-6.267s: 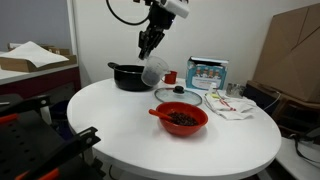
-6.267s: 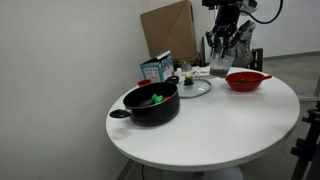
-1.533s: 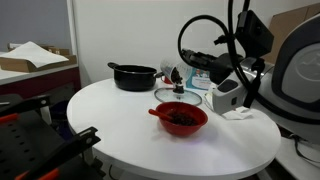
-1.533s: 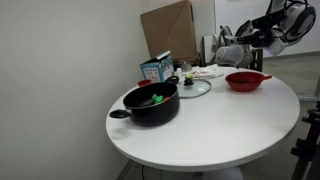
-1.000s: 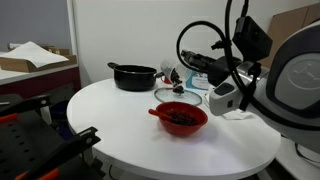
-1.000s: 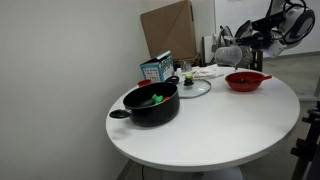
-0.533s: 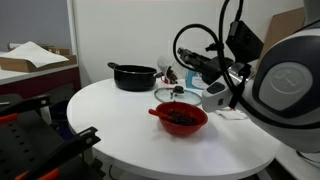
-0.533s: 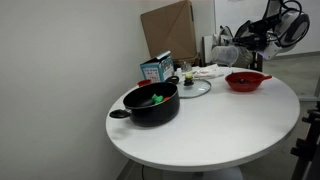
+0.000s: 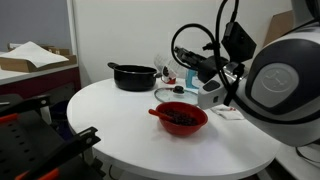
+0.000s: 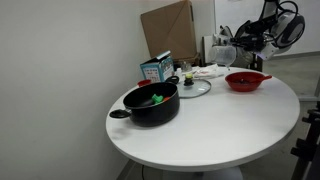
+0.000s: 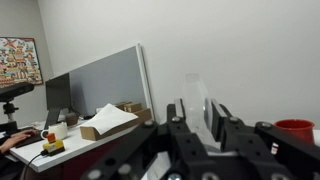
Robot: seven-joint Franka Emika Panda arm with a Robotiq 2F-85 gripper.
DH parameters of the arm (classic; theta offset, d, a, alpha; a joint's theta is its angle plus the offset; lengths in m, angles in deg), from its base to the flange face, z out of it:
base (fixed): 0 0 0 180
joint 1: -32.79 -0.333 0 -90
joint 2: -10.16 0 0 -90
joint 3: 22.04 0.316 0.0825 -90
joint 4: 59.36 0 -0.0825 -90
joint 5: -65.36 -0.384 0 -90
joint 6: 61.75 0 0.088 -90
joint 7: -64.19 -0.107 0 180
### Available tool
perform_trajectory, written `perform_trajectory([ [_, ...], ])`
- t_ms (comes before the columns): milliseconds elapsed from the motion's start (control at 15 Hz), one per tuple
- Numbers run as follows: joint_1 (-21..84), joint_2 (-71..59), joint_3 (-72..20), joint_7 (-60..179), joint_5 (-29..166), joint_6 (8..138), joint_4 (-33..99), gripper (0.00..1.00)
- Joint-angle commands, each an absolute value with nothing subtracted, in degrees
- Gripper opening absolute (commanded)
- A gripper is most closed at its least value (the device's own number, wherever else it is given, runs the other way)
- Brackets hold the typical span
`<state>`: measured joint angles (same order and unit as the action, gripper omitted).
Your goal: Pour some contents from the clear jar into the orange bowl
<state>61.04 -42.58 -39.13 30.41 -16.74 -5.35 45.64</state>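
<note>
The robot next needs to turn the jar (image 9: 161, 61) upright, carry it past the bowl and lower the gripper to release it, since the bare tabletop (image 9: 140, 117) beside the bowl lies below.
The orange bowl (image 9: 182, 119) with dark contents sits on the round white table; it also shows in an exterior view (image 10: 246, 81). My gripper (image 9: 204, 88) is shut on the clear jar (image 9: 161, 61) and holds it in the air close to the bowl's rim. In an exterior view the gripper (image 10: 231, 50) holds the jar (image 10: 225, 56) tilted, above and just beside the bowl. In the wrist view the jar (image 11: 197, 103) sits between the black jaws (image 11: 197, 120). In an exterior view I can see dark contents inside the jar.
A black pot (image 9: 132, 76) (image 10: 152, 103) stands on the table. A flat glass lid (image 9: 176, 95) (image 10: 194, 88) lies between pot and bowl. A printed box (image 10: 155, 68) and papers (image 9: 235, 110) lie beyond. A red object (image 11: 295, 128) shows at the wrist view's edge.
The arm has swung in toward the table, carrying the jar a little away from the orange bowl. The bowl, pot and lid have not moved.
</note>
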Motion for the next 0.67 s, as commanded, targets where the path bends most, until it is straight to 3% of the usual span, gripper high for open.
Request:
perform_trajectory([
  [0,59.1,-40.4,-43.1,28.5,-17.3,-0.7,45.5,0.08],
  [600,56.4,-30.6,-49.3,29.9,-9.1,17.1,47.1,0.07],
])
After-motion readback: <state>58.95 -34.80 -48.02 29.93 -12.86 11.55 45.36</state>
